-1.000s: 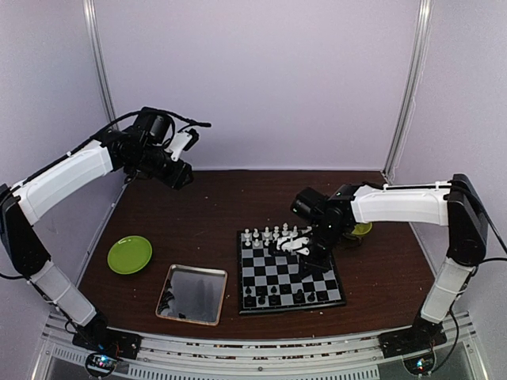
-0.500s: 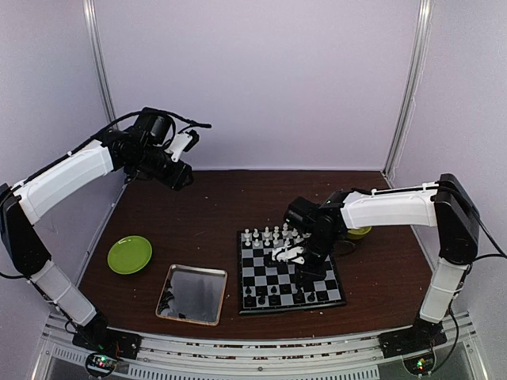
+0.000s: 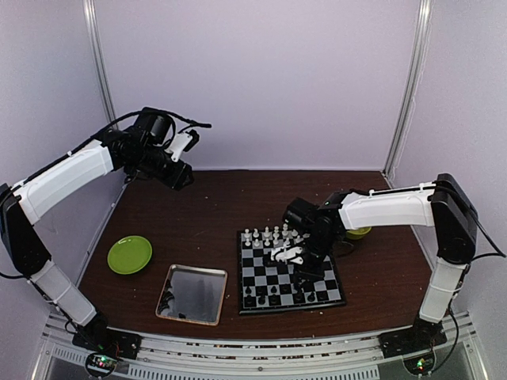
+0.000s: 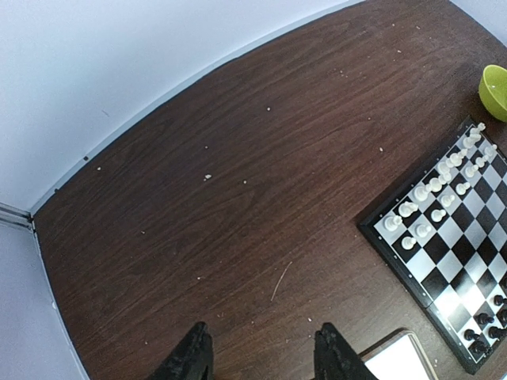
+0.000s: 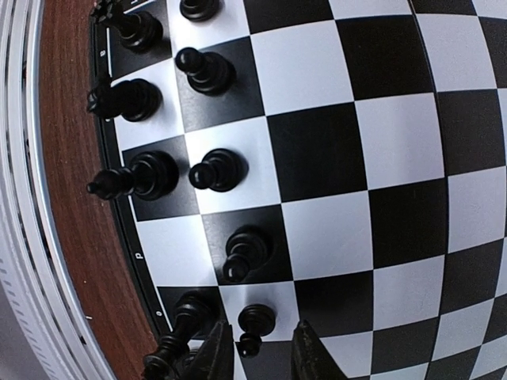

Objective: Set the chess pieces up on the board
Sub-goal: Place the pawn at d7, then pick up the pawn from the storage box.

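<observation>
I will next move my left gripper back and down onto the black pieces in the metal tray, because they are below it and nearer to my base.
The board [image 3: 269, 279] lies at centre right of the table, with white chess pieces [image 3: 268, 234] in its far rows and black chess pieces [image 3: 273, 291] in its near rows. My right gripper [image 3: 305, 271] hangs low over the right half of the board. In the right wrist view it [image 5: 261, 356] is open, and a black pawn [image 5: 257, 318] stands on a light square between its fingertips [image 5: 219, 352]. Several more black pieces [image 5: 214, 170] stand near the board's edge. My left gripper [image 4: 265, 360] is open and empty, held high over the bare table at the far left [image 3: 178, 170].
A green plate [image 3: 129, 254] lies at the left. A shiny metal tray [image 3: 192, 294] lies left of the board. A green bowl [image 3: 361, 230] sits behind the right arm. The left wrist view shows the board [image 4: 412, 265] and the bowl [image 4: 495, 91] at its right.
My right gripper has shifted slightly over the board's near right part and come a little lower, and is opening. The left arm has not moved.
</observation>
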You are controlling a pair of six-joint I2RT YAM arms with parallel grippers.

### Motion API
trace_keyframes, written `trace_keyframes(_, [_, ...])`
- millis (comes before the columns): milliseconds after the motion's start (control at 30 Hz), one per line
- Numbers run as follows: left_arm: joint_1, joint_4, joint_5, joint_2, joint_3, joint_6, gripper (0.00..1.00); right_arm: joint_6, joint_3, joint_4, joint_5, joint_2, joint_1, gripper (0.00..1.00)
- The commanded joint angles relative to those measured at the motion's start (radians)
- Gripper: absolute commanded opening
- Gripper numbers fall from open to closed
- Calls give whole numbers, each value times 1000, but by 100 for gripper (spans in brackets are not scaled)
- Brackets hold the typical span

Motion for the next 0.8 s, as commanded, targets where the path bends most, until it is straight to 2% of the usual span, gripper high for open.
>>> trace_keyframes(0, [2,16,4,5,31,-9,45,9,6,-5,9,-39,4,27])
trace_keyframes(200, [1,1,-12,26,32,-13,43,-11,25,-66,-62,-164,-30,34])
trace_keyframes(367, [-73,-135,-51,52,48,-62,37,-13,-60,-19,-97,-293,-111,34])
trace_keyframes(600, [-237,-193,39,-79,-309,-232,29,3,-207,111,-158,-449,-233,35])
trace_keyframes(767, [-412,-236,38,-130,-446,-408,29,20,-202,138,-136,-491,-290,35])
